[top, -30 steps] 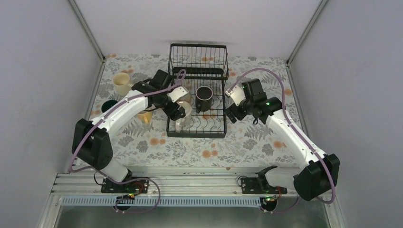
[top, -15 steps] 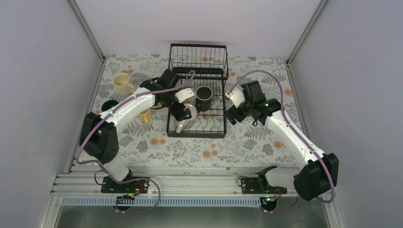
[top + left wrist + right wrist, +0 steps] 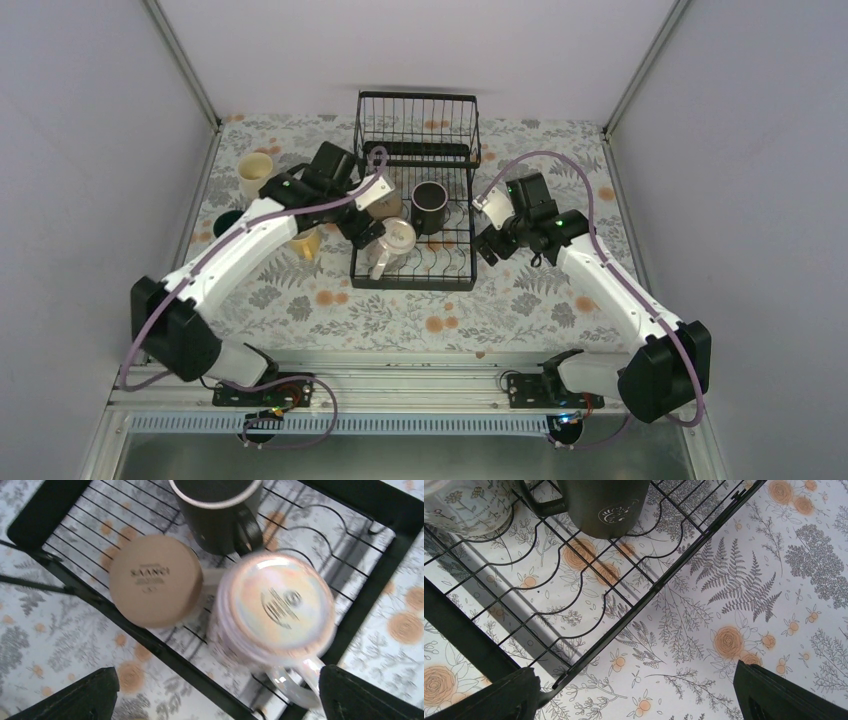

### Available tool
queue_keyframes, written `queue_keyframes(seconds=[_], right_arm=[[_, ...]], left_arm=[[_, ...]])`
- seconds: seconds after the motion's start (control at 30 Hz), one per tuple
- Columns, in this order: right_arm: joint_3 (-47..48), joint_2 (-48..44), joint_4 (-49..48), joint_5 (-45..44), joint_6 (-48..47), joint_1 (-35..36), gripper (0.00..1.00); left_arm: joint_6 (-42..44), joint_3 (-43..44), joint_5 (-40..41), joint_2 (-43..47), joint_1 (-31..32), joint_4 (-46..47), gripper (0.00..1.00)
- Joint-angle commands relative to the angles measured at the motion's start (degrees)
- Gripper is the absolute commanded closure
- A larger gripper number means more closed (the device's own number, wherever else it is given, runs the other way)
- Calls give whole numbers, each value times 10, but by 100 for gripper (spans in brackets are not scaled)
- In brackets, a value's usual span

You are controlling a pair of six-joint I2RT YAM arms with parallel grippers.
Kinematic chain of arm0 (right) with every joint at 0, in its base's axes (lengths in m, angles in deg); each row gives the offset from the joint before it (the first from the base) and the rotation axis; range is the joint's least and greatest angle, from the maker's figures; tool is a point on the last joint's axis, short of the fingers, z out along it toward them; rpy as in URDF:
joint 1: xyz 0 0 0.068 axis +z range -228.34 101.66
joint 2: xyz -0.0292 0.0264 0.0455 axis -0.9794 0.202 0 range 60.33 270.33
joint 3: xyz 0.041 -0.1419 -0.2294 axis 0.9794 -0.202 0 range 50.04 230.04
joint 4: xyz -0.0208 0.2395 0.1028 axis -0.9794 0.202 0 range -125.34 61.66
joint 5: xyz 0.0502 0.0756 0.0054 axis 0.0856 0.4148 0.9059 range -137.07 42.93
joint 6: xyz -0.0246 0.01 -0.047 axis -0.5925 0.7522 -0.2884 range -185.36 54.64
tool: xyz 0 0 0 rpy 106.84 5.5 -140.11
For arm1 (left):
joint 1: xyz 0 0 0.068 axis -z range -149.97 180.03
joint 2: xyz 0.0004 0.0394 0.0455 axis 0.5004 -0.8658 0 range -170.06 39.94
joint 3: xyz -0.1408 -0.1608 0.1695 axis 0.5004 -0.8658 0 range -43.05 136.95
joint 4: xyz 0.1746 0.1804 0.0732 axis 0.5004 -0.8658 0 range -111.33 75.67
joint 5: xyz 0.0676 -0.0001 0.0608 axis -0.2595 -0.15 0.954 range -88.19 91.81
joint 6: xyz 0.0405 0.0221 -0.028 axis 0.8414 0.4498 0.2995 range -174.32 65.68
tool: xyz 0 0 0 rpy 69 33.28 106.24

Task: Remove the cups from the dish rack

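Observation:
The off-white mug's handle [image 3: 378, 266] [image 3: 292, 692] juts, open, toward my base, below and back from my left gripper, which turns and lowers its fingers back around it next.
The black wire dish rack [image 3: 417, 262] holds three mugs. An upright black mug [image 3: 430, 205] stands mid-tray. An off-white mug [image 3: 394, 240] and a tan mug [image 3: 155, 580] are upside down beside it. My left gripper [image 3: 366, 226] is open and empty above these two; in the left wrist view [image 3: 220, 700] the off-white mug [image 3: 275, 610] lies between the wide-spread fingers, handle toward me. My right gripper [image 3: 487, 245] is open and empty over the rack's right rim [image 3: 634, 600], near the black mug [image 3: 604, 505]. Cream [image 3: 255, 175], dark green [image 3: 228, 222] and orange-yellow [image 3: 305, 245] mugs sit on the table.
The floral tablecloth [image 3: 520, 300] covers the table, with grey walls on three sides. The rack's raised basket [image 3: 417, 125] stands at the back. The three unloaded mugs cluster at the left, the orange-yellow one partly under my left arm.
My left gripper rose a little over the rack's mugs, uncovering the off-white mug. The right arm has hardly moved.

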Motion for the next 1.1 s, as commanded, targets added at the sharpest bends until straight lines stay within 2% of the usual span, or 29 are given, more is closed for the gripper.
queue_keyframes(seconds=[0.0,0.13,0.33,0.67,0.87,1.07], right_arm=[[-5,-6,-15,8,-6,-6,0],[-2,0,-15,13,-2,-6,0],[7,2,-11,15,8,-6,0],[-4,11,-17,12,12,-6,0],[-8,16,-15,13,6,-8,0],[-20,10,-16,17,-1,-8,1]], left_arm=[[14,-60,-19,50,2,-51,3],[16,-99,-45,70,14,-56,6],[-2,-138,-57,46,51,-27,6],[5,-86,-93,-32,112,-25,8],[49,-63,-100,-30,174,-30,14],[113,-48,-106,-26,203,-25,17]])
